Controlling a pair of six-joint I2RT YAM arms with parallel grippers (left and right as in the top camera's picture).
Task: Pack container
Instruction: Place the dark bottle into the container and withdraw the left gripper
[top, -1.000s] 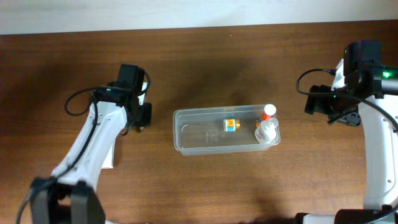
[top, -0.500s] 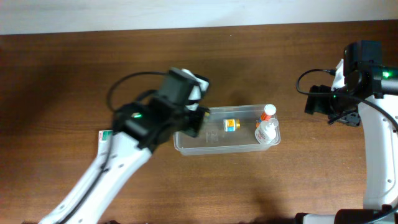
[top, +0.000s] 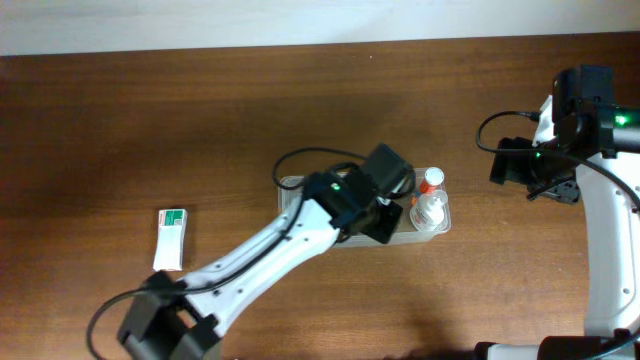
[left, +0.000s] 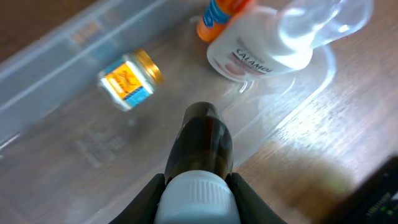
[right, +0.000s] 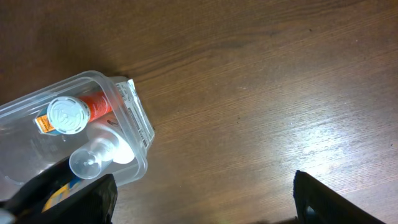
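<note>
The dark brown bottle should first be lowered by the left gripper, so that it gets into the empty gap between the gold-lidded jar (left: 129, 78) and the calamine bottle (top: 430, 211).
The clear plastic container (top: 288, 184) lies at the table's middle. It also shows in the left wrist view (left: 56, 50) and the right wrist view (right: 134, 118). Inside lie a small gold-lidded jar (left: 129, 78), a white calamine bottle (top: 430, 211) (left: 261, 43) and an orange bottle with a white cap (top: 432, 179) (right: 68, 115). My left gripper (top: 385, 215) (left: 198, 186) is shut on a dark brown bottle with a white cap (left: 200, 140), held over the container's front edge near the calamine bottle. My right gripper (top: 520, 165) (right: 205, 205) is open and empty, to the right of the container.
A white and green box (top: 172, 238) lies on the wooden table at the left. The left arm stretches diagonally from the front left over the container. The table's far edge runs along the top.
My left arm has swung from the table's left side to above the container with the dark bottle, uncovering the white and green box. The right arm has not moved.
</note>
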